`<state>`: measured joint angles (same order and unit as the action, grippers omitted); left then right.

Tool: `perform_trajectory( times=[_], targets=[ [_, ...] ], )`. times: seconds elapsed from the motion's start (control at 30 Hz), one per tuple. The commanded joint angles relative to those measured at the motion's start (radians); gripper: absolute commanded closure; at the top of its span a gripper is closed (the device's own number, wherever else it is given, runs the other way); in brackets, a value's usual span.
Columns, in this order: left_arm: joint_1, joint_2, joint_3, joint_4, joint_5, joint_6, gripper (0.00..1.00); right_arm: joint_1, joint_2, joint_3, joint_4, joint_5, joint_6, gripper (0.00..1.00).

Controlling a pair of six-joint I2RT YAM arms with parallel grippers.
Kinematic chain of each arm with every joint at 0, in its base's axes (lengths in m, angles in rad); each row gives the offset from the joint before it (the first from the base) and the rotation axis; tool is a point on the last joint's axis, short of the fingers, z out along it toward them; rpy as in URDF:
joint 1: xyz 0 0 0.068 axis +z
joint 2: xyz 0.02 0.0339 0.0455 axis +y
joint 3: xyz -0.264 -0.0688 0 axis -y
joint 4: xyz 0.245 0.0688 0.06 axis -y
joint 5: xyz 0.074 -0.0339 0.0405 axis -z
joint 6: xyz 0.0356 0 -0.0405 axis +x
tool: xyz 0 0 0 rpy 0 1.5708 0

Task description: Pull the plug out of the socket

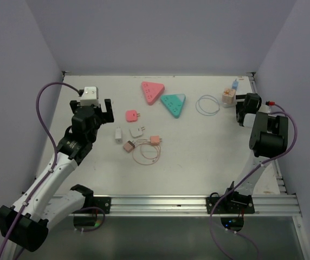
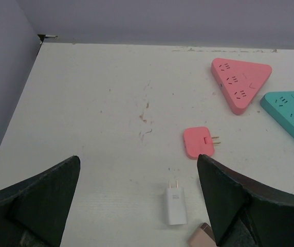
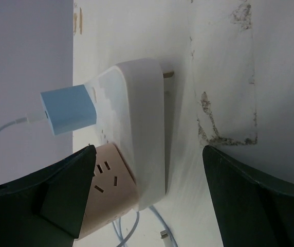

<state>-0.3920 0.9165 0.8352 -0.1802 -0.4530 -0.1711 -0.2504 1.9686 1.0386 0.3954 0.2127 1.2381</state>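
My right gripper edges a little outward around the white socket block's narrow side (image 3: 149, 157) next and closes there, since its open fingers already stand either side of it.
A white socket block (image 3: 142, 128) stands at the table's far right, with a blue plug (image 3: 70, 110) pushed into its face and a white cable running off it. A pink cube socket (image 3: 108, 190) sits against it. In the top view the socket (image 1: 229, 97) and the blue plug (image 1: 234, 85) lie just left of my right gripper (image 1: 241, 108). The right gripper (image 3: 149, 198) is open, its jaws either side of the socket's lower end and not touching it. My left gripper (image 1: 102, 111) is open and empty above the table's left side.
A pink triangular power strip (image 1: 152, 92) and a teal one (image 1: 174, 104) lie at the back centre, with a cable loop (image 1: 207, 104) to their right. A pink plug (image 2: 198, 142), a white charger (image 2: 176, 206) and other small adapters (image 1: 136, 131) lie mid-table. Walls enclose the sides and back.
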Motion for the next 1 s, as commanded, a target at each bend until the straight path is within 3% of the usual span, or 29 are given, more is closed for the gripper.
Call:
perform_trajectory(
  times=[0.0,0.3,0.4,0.43,0.53,0.73,0.83,0.97],
  targets=[
    [0.008,0.007,-0.01,0.053,0.0,0.021,0.0,-0.001,0.035,0.058,0.062,-0.012,0.035,0.12],
    [0.008,0.01,-0.013,0.056,-0.001,0.027,0.0,0.0,0.114,0.11,0.08,-0.038,0.049,0.23],
    [0.008,0.007,-0.013,0.058,-0.001,0.027,0.0,-0.001,0.108,0.095,0.115,-0.042,0.043,0.36],
    [0.008,0.008,-0.012,0.058,-0.003,0.028,0.0,-0.003,0.108,0.09,0.128,-0.044,0.035,0.46],
    [0.008,0.001,-0.013,0.058,-0.001,0.027,0.0,-0.004,0.099,0.084,0.148,-0.065,-0.003,0.62],
    [0.008,-0.01,-0.013,0.059,0.002,0.027,0.0,-0.007,0.041,0.028,0.184,-0.091,-0.063,0.9],
    [0.008,-0.016,-0.013,0.059,0.004,0.027,0.0,-0.009,-0.008,-0.004,0.198,-0.114,-0.104,0.99],
    [0.008,-0.024,-0.013,0.059,0.008,0.025,0.0,-0.009,-0.086,-0.048,0.198,-0.144,-0.166,1.0]
  ],
)
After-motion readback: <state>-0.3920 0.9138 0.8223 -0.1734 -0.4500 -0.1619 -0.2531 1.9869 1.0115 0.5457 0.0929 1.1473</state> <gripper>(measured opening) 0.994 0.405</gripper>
